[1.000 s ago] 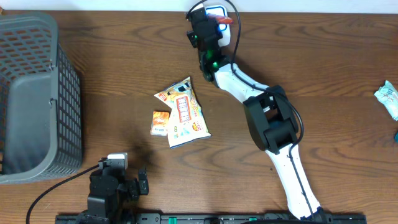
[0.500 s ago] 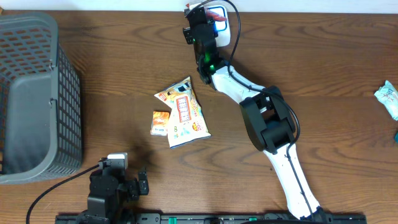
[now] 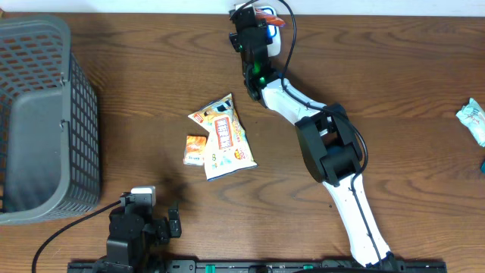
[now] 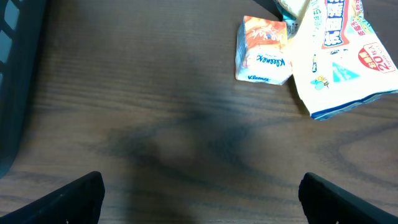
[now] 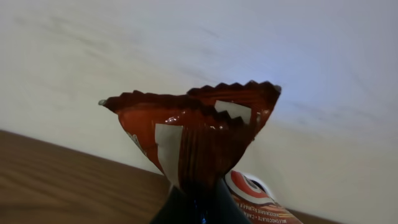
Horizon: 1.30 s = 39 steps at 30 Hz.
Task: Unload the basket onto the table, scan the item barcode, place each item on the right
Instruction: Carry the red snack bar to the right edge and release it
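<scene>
The bare wood (image 3: 447, 117) beside the teal packet is clear. I need to swing my right gripper to the right in the overhead view and release the red snack bar there.
A red-brown snack packet (image 5: 193, 134) with a zigzag top edge is pinched in my right gripper (image 5: 200, 198), held up against a pale wall. Seen from overhead, that gripper (image 3: 254, 21) is stretched to the table's far edge, with the packet (image 3: 267, 13) over a white device (image 3: 275, 39); a barcode does not show. My left gripper (image 4: 202, 202) hangs open low over bare wood near the front edge, with nothing between its fingers (image 4: 71, 198). It stands at the bottom left in the overhead view (image 3: 173, 222).
A yellow and white snack bag (image 3: 223, 136) and a small orange tissue pack (image 3: 195, 149) lie mid-table; both bag (image 4: 339, 56) and pack (image 4: 264, 50) lie ahead of my left gripper. A grey basket (image 3: 45, 114) fills the left side. A teal packet (image 3: 473, 120) lies at the right edge.
The right gripper with the packet shifted slightly left, then back right and a little farther away. The left arm has not moved.
</scene>
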Available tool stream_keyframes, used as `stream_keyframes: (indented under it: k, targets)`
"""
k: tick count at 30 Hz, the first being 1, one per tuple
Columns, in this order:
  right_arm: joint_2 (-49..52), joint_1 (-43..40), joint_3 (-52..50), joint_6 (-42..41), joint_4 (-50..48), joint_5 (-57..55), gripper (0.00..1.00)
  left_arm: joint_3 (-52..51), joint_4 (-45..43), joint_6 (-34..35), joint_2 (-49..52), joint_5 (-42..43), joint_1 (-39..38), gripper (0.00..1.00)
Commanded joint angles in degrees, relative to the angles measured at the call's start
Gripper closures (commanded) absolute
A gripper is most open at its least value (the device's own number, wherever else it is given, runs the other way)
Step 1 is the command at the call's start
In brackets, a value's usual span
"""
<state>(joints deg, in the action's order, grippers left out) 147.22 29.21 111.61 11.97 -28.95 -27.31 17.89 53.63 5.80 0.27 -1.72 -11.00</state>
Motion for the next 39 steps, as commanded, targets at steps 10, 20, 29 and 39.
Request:
stream_keyframes:
  k: [10, 20, 29, 39]
  targets:
    - [-11.2, -6.6, 1.0, 8.9, 24.9, -32.6, 0.99, 0.1, 0.3, 0.1, 0.0, -0.5, -0.2, 0.0]
    - [-11.1, -26.4, 0.9, -0.7, 50.6, -34.5, 0.99, 0.1, 0.3, 0.1, -0.1, -0.5, -0.2, 0.0]
    - [-11.1, -44.9, -1.7, -7.8, 59.7, -14.1, 0.99, 0.1, 0.3, 0.1, 0.0, -0.5, -0.2, 0.0]
    - [-12.5, -52.8, -2.4, -16.4, 64.2, -1.2, 0.01, 0.1, 0.3, 0.1, 0.0, -0.5, -0.2, 0.0]
